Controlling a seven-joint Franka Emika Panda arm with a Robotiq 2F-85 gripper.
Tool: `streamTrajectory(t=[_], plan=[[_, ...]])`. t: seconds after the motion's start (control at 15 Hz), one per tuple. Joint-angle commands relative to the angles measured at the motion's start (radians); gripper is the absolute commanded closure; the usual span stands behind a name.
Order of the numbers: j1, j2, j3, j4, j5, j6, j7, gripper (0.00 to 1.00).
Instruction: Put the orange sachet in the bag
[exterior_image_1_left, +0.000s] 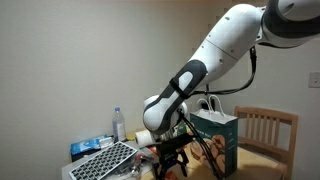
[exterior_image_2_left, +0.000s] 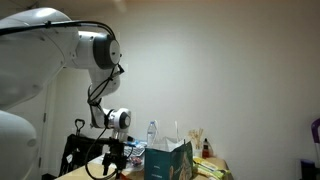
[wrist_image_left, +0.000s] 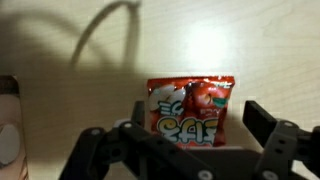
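Note:
The sachet's lower edge (wrist_image_left: 190, 138) lies between my gripper's open fingers in the wrist view, but the sachet is still farther out, so my gripper should move outward and go down to bring them onto it.
The orange sachet (wrist_image_left: 191, 100) lies flat on the light table, red-orange with white print. My gripper (wrist_image_left: 198, 118) is open above the table but still short of it, with one dark finger on each side of the packet's lower edge in the wrist view and neither touching it. In both exterior views the gripper (exterior_image_1_left: 170, 160) (exterior_image_2_left: 115, 160) hangs low over the table beside the bag. The bag (exterior_image_1_left: 216, 136) (exterior_image_2_left: 168, 160) stands upright, dark teal with white looped handles. The sachet is partly hidden behind the gripper in the exterior views.
A flat white board with a grid of black markers lies at the table's near side. A clear water bottle (exterior_image_1_left: 119, 123) (exterior_image_2_left: 152, 131) stands behind it. A wooden chair (exterior_image_1_left: 268, 128) stands beyond the bag. A pale object (wrist_image_left: 8, 125) sits at the wrist view's left edge.

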Motion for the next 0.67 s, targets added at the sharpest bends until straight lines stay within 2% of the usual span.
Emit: streamTrajectory(t=[0.0,0.13,0.27,0.6], plan=[[0.075,0.081,-0.076,0.079,-0.12,0.069,0.111,0.0],[0.111,0.129,-0.12,0.128,-0.197,0.086,0.179,0.0],[0.125,0.182,-0.139,0.19,-0.225,0.074,0.222,0.0],[0.159,0.276,-0.144,0.326,-0.241,0.053,0.273,0.0]])
